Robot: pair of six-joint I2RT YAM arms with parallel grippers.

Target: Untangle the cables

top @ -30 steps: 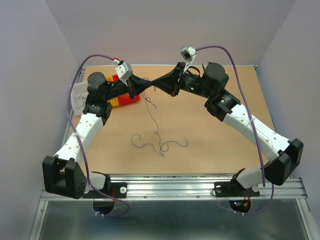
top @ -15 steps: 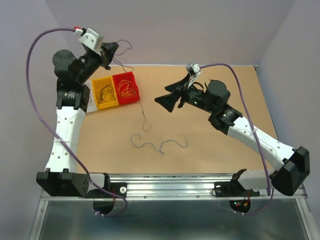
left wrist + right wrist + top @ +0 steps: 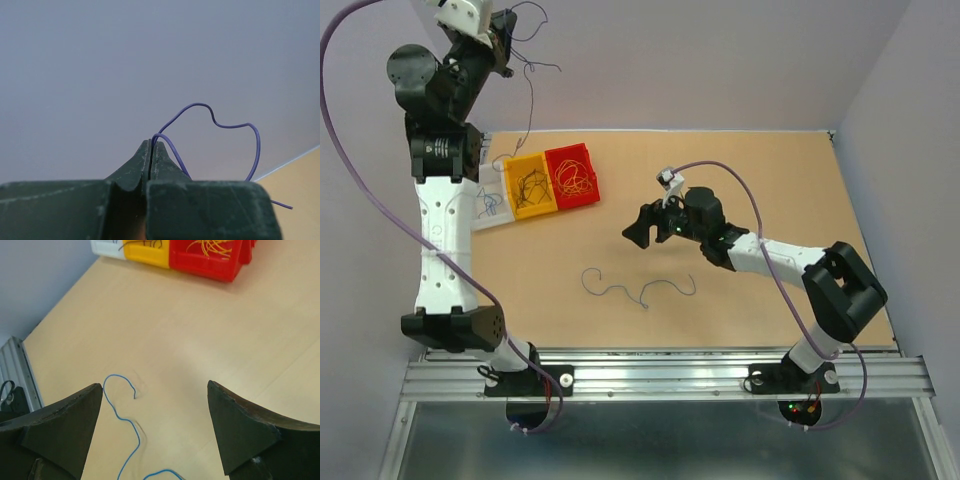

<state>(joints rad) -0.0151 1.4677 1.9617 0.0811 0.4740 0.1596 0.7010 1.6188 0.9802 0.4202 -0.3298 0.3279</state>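
Observation:
The left gripper will next tilt down, lower into the bin and let go of the cable, because the dark wires in the yellow bin (image 3: 531,187) have the same shade as the thin cable (image 3: 530,100).
My left gripper (image 3: 506,42) is raised high at the back left, over the table's edge. It is shut on a thin blue cable (image 3: 220,125), pinched at my fingertips (image 3: 151,144). That cable (image 3: 530,100) loops above the gripper and its tail hangs free over the bins. Another blue cable (image 3: 620,291) lies in curves on the table's middle front. My right gripper (image 3: 638,228) hovers just behind it, open and holding nothing. In the right wrist view, the lying cable (image 3: 116,413) runs by the left finger (image 3: 65,420) of my right gripper (image 3: 155,390).
Three small bins stand at the back left: red (image 3: 588,190) with orange-yellow wires, yellow (image 3: 512,176) with dark wires, white (image 3: 483,222) with blue ones. The red bin (image 3: 200,267) and yellow bin (image 3: 150,260) show ahead of my right gripper. A metal rail (image 3: 670,375) runs along the near edge.
My right gripper let go of the shared cable, opened and dropped toward the table's middle. My left arm rose higher with the cable, whose tail left the table.

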